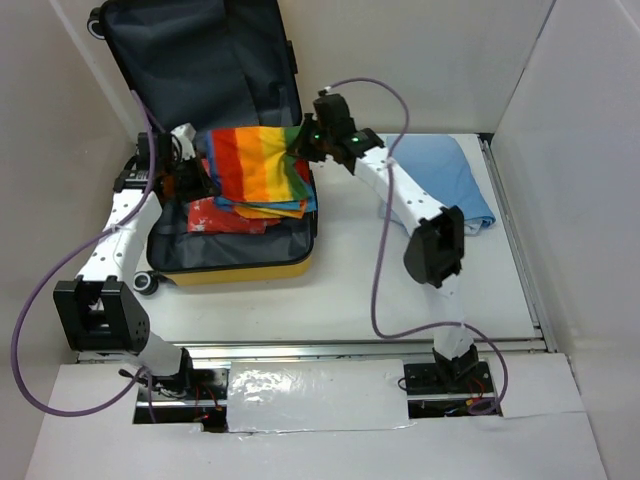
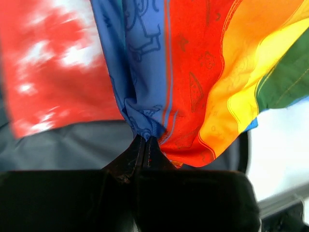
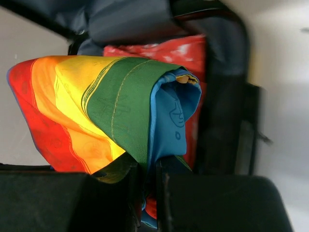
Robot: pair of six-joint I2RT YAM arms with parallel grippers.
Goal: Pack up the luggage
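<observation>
Next I will lower my right gripper to the left in the top view onto the red and white cloth and release, since the rainbow-striped cloth hangs above it.
The luggage lies open at the left, yellow shell below, dark grey lid standing up at the back. A rainbow-striped cloth hangs stretched over its tray between both grippers. My left gripper is shut on the cloth's blue corner. At the cloth's other end my right gripper is shut on the green and blue edge. Under it a red and white cloth lies in the tray, also seen in the left wrist view and the right wrist view.
A light blue cloth lies on the white table at the back right, beside the right arm. White walls close in the table on the left, back and right. A metal rail runs along the near edge.
</observation>
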